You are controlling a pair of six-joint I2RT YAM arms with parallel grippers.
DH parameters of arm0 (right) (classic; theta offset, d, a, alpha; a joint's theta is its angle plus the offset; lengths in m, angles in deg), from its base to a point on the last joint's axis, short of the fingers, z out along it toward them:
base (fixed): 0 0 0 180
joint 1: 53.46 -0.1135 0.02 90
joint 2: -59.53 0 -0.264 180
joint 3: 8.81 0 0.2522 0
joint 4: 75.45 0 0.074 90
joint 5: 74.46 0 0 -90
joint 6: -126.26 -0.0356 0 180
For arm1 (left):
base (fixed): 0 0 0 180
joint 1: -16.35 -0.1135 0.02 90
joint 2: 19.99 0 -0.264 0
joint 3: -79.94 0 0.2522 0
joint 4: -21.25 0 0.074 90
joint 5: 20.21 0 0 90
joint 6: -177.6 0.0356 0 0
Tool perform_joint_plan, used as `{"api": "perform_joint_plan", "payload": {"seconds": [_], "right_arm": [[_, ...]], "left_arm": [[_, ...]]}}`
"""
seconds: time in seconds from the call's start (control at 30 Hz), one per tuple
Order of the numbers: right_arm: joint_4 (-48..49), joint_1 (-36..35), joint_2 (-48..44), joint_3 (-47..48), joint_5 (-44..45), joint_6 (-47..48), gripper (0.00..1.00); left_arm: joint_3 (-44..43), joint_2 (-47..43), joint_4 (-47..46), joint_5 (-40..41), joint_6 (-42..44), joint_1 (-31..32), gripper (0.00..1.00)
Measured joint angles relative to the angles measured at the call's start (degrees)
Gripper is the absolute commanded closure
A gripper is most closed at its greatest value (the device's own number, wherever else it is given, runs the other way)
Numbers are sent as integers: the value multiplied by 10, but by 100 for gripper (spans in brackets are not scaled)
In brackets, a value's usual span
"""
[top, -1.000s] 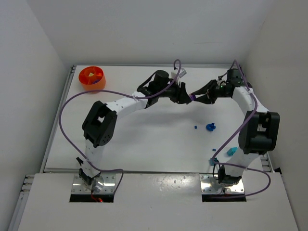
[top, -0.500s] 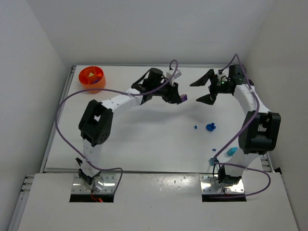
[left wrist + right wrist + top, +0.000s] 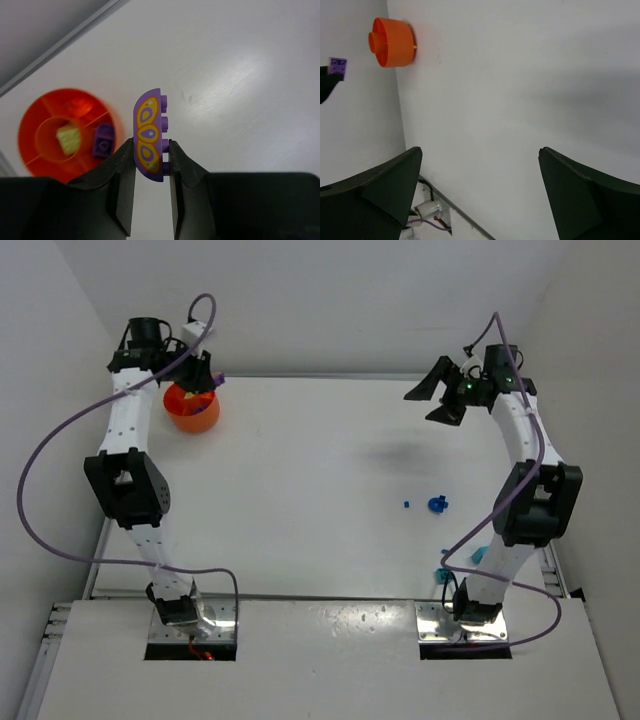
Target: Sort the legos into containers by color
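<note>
The colors match. I will next move my left gripper left in its wrist view and down over the small purple lego's compartment (image 3: 199,409) (image 3: 104,142) to let go of the purple brick.
My left gripper (image 3: 151,144) is shut on a purple lego (image 3: 149,135) with a yellow and orange pattern, held on edge just right of the orange container (image 3: 30,155). This round bowl has a lime lego (image 3: 68,138) in its middle ring and a small purple lego (image 3: 103,141) in the outer ring. From above, the left gripper (image 3: 203,380) hangs at the bowl (image 3: 190,418) in the far left corner. My right gripper (image 3: 418,408) stands wide open and holds nothing at the far right. A blue lego (image 3: 436,504) lies on the table.
A tiny blue bit (image 3: 407,504) lies left of the blue lego. Teal pieces (image 3: 480,554) sit near the right arm's base. White walls close in the table on the left, back and right. The right wrist view shows the bowl (image 3: 392,42) far across the table.
The right gripper opened off the purple lego and drew back to the right. The left arm swung from mid-table to the far left corner, carrying the lego to the bowl.
</note>
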Motion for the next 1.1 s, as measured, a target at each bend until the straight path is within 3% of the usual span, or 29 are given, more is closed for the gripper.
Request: {"api": "perform_joint_plan", "payload": {"seconds": [0.17,0.47,1.1], "right_arm": [[-5,-4,43,23,19,27,0],[-17,-4,50,23,33,53,0],[-19,-8,50,20,41,64,0]], "left_arm": [[-65,45,40,45,60,-54,99],[-75,135,71,80,107,-62,99],[-75,150,17,154,114,-62,99]]}}
